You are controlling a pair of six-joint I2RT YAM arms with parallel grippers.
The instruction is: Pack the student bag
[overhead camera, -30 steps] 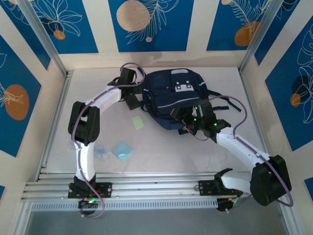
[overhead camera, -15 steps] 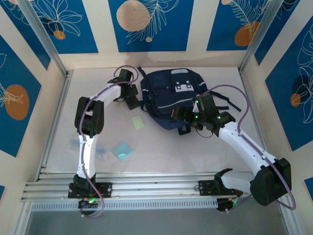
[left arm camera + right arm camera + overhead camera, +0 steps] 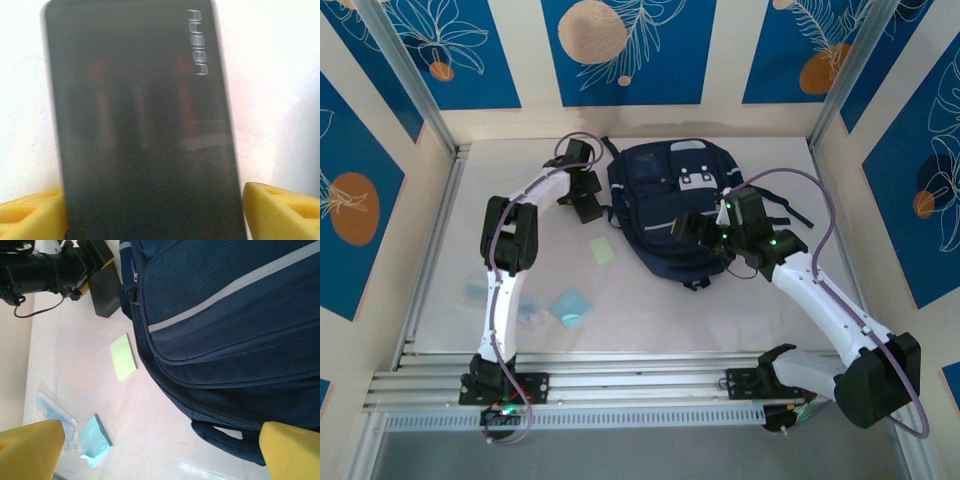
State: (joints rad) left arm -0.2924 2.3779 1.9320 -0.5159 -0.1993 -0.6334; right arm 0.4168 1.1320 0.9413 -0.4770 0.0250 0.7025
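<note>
My right gripper will cross over the bag (image 3: 665,200) next and close on the pencil case's near end, because that end sticks out free of my left gripper on the other side.
The student bag (image 3: 665,200), dark navy with pale grey stripes, lies flat at the back middle of the table; its lower front and a strap loop show in the right wrist view (image 3: 225,315). A black pencil case (image 3: 588,208) lies just left of it on the table. My left gripper (image 3: 582,195) is down over the pencil case (image 3: 140,125), and its yellow fingertips (image 3: 280,210) press both long edges. My right gripper (image 3: 688,228) hovers open above the bag's near edge, with nothing between its fingers (image 3: 35,450).
A pale green sticky pad (image 3: 602,250) lies near the bag's left side. A teal pad (image 3: 570,306) and a clear plastic packet (image 3: 525,310) lie nearer the front left. Walls close in the table on three sides.
The left gripper's jaws have closed in onto the pencil case's sides. The right gripper has risen from the bag's front edge.
</note>
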